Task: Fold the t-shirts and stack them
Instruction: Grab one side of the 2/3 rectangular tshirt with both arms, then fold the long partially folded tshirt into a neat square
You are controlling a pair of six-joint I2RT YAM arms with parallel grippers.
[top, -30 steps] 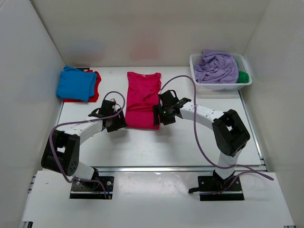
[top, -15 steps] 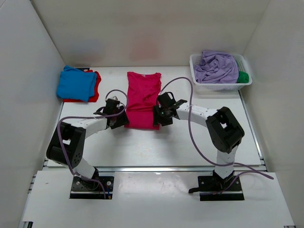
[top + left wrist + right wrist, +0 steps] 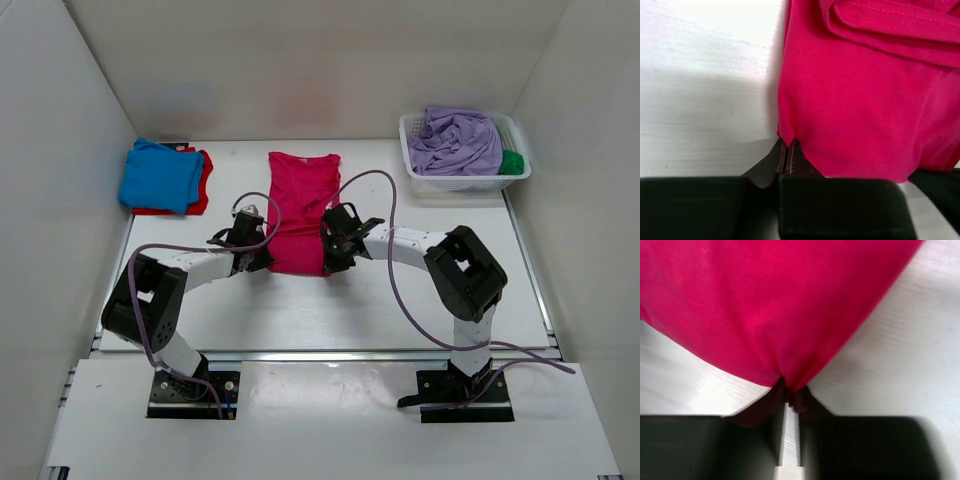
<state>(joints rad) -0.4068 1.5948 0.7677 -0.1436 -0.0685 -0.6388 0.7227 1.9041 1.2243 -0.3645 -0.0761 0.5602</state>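
Note:
The shirt's far end (image 3: 323, 174) still lies spread flat, so my right gripper should lift its pinched corner of the shirt, carry it outward onto that end and then release it.
A crimson-pink t-shirt (image 3: 300, 205) lies folded into a long strip at the middle of the table. My left gripper (image 3: 262, 257) is shut on its near left corner, the cloth pinched between the fingertips (image 3: 788, 150). My right gripper (image 3: 331, 254) is shut on the near right corner (image 3: 788, 390), with the hem bunched at the tips. A bright blue t-shirt (image 3: 160, 176) lies folded on a red t-shirt (image 3: 203, 185) at the far left. A lavender t-shirt (image 3: 457, 140) and a green t-shirt (image 3: 511, 162) sit in the basket.
A white latticed basket (image 3: 452, 181) stands at the far right corner. White walls close in the table on the left, back and right. Purple cables loop from both arms over the table near the shirt.
Both grippers moved inward to the crimson-pink shirt's near corners and closed on them. The shirt's near edge now looks slightly gathered.

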